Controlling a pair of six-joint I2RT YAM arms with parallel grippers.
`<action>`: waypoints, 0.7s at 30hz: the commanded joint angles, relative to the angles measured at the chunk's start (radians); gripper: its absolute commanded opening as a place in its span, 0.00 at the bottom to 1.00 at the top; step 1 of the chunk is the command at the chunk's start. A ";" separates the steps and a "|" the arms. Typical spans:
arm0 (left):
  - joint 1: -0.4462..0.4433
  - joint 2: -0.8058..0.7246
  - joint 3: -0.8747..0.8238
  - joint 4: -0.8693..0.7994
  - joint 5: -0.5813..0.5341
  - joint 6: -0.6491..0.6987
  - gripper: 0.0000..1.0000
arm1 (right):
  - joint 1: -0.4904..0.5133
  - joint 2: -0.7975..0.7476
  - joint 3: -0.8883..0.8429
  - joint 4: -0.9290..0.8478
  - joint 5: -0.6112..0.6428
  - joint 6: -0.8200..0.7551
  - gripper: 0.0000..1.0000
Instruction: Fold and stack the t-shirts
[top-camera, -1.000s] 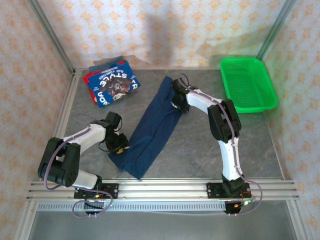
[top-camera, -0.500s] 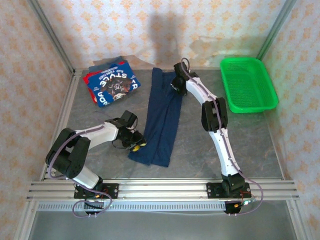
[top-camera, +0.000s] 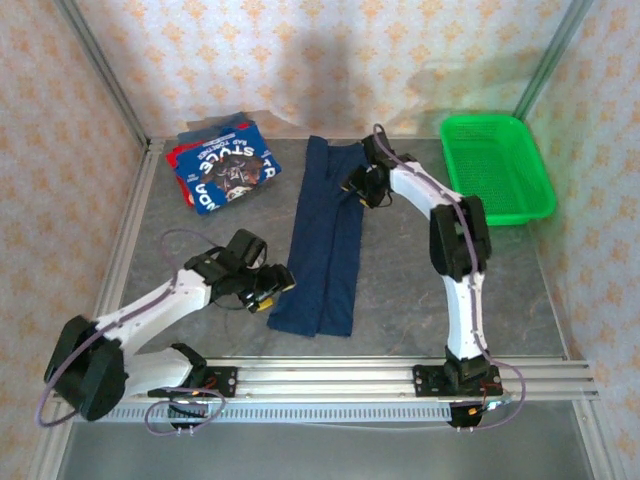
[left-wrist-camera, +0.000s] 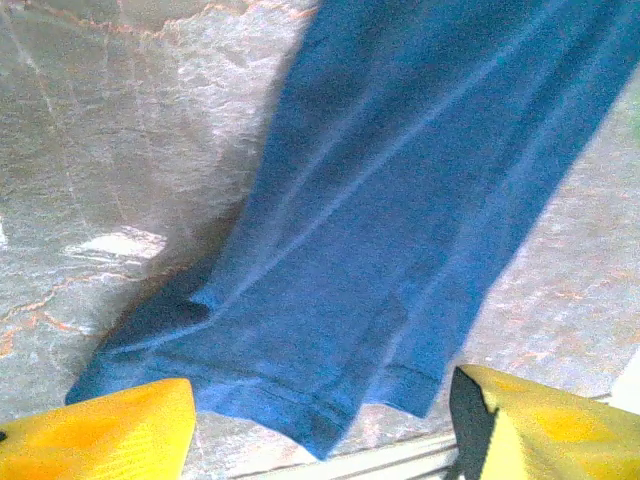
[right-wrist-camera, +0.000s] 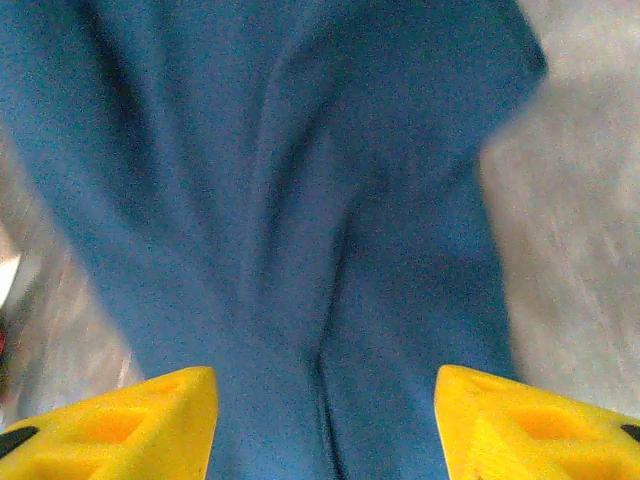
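The right gripper goes back along the folded t-shirt and down onto its hem's other corner (top-camera: 347, 328) next, since my left gripper already stands beside one corner.
A dark navy t-shirt (top-camera: 326, 238) lies folded into a long narrow strip down the middle of the grey table. My left gripper (top-camera: 272, 288) stands open beside the strip's near left corner. In the left wrist view the shirt's hem (left-wrist-camera: 330, 400) lies flat between the yellow fingers (left-wrist-camera: 110, 430), apart from them. My right gripper (top-camera: 358, 188) hovers open at the strip's far right edge. The right wrist view looks down on navy cloth (right-wrist-camera: 300, 220) between spread yellow fingers (right-wrist-camera: 130, 430). A folded stack of blue and red t-shirts (top-camera: 222, 172) with white lettering sits at the back left.
A green plastic mesh basket (top-camera: 497, 168) stands at the back right corner. Aluminium rails (top-camera: 330, 378) run along the near edge, and patterned walls close in the table on three sides. Bare grey tabletop (top-camera: 520, 290) lies right of the shirt.
Both arms swung the navy strip from a diagonal to straight along the table, laid it flat, then both grippers opened and let go of the cloth.
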 joint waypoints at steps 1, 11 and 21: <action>0.022 -0.052 -0.069 -0.071 -0.052 0.031 0.71 | 0.029 -0.278 -0.211 0.006 -0.086 -0.034 0.61; 0.072 -0.062 -0.228 0.199 0.071 0.153 0.71 | 0.287 -0.786 -0.941 0.116 -0.196 0.163 0.62; 0.069 0.045 -0.284 0.319 0.133 0.184 0.65 | 0.377 -0.853 -1.151 0.267 -0.219 0.256 0.62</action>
